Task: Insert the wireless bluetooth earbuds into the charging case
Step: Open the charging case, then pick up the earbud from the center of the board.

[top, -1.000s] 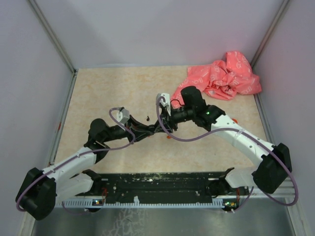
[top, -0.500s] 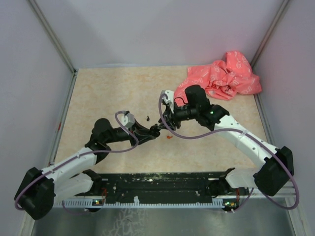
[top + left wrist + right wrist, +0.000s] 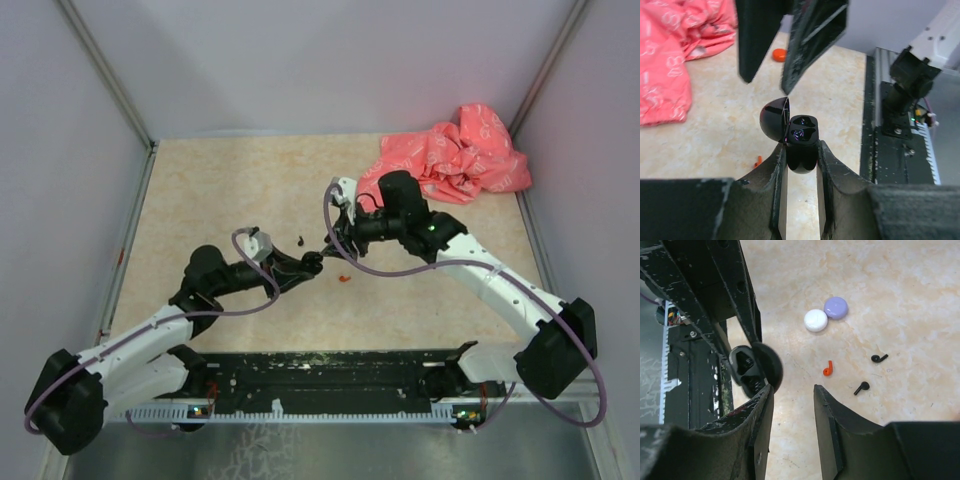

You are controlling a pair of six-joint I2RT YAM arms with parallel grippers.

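The nearer black earbud [image 3: 863, 387] matches the case [image 3: 746, 371] and lies below my right gripper. I will next swing my right gripper to the right in the wrist view and lower it over the earbud.
The black charging case [image 3: 802, 145] is up off the table with its lid [image 3: 773, 118] swung open, and my left gripper [image 3: 801, 146] is shut on its body. Both cradles look dark inside. My right gripper [image 3: 791, 388] hangs open just beside the case [image 3: 746, 371], with nothing between its fingers [image 3: 812, 35]. Loose earbuds lie on the table beneath: two red ones and two black ones [image 3: 879, 358] [image 3: 861, 387]. From above, the two grippers [image 3: 312, 263] [image 3: 332, 240] meet at the table's middle, with a red earbud [image 3: 343, 279] just right of them.
A white disc [image 3: 816, 320] and a purple disc [image 3: 835, 307] lie side by side past the earbuds. An orange disc [image 3: 779, 54] sits farther off. A crumpled pink cloth [image 3: 455, 155] fills the back right corner. The black base rail [image 3: 330, 375] runs along the near edge.
My right gripper has drawn back from the case and its jaws have widened. The left arm has come down slightly, still holding the case.
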